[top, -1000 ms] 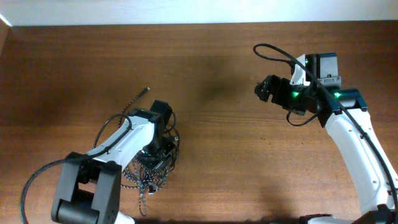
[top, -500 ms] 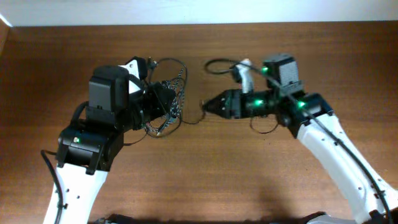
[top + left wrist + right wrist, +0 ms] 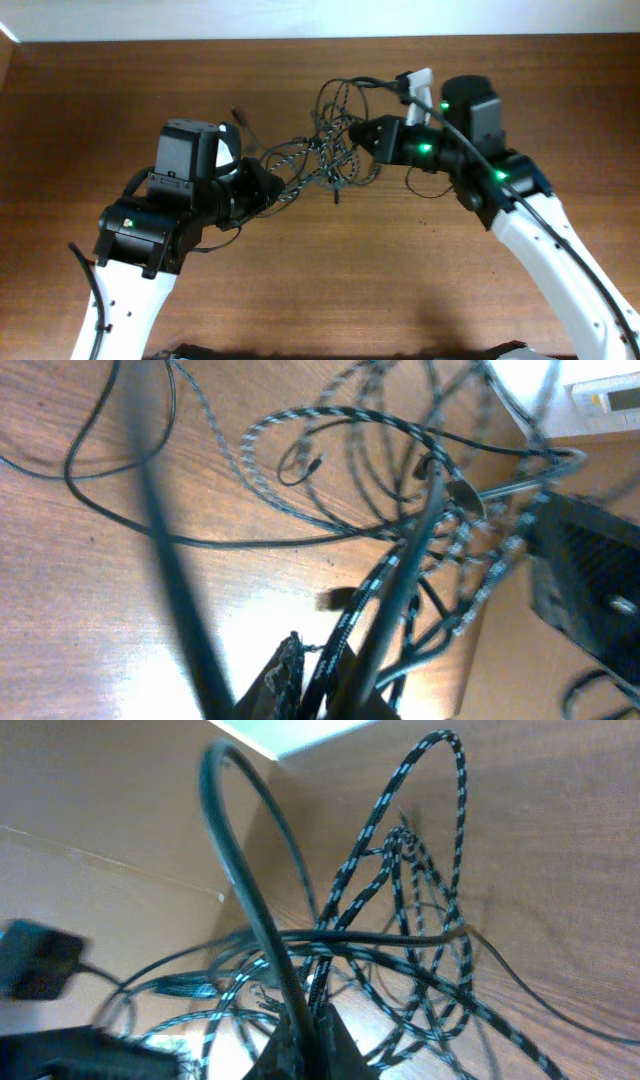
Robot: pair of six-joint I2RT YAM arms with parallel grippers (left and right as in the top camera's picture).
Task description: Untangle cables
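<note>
The right gripper next pulls the piece of braided cable outward and to the gripper's right in the overhead view and releases it, as clear wood lies there.
The cables (image 3: 333, 152) hang as one tangle between my two grippers at the middle of the wooden table (image 3: 330, 280). The braided black-and-white cable (image 3: 300, 435) loops many times, and its loops (image 3: 440, 840) fill the right wrist view. The thin plain black cable (image 3: 90, 455) trails off to the side, and a strand of it (image 3: 525, 975) crosses the wood. My left gripper (image 3: 262, 186) (image 3: 335, 665) is shut on braided and black strands at the tangle's left end. My right gripper (image 3: 366, 134) (image 3: 312, 1015) is shut on a braided strand at its right end.
A thick black wire (image 3: 352, 84) fixed to the right arm loops over the tangle, beside a white tag (image 3: 416, 79). In the wrist views, arm wires (image 3: 165, 550) (image 3: 235, 860) cross in front. A white wall strip (image 3: 300, 18) borders the table's far edge.
The left arm lifted the bundle from the near left to mid-table. The right arm swung in from the far right, shut on the tangle and drew it out between the two grippers.
</note>
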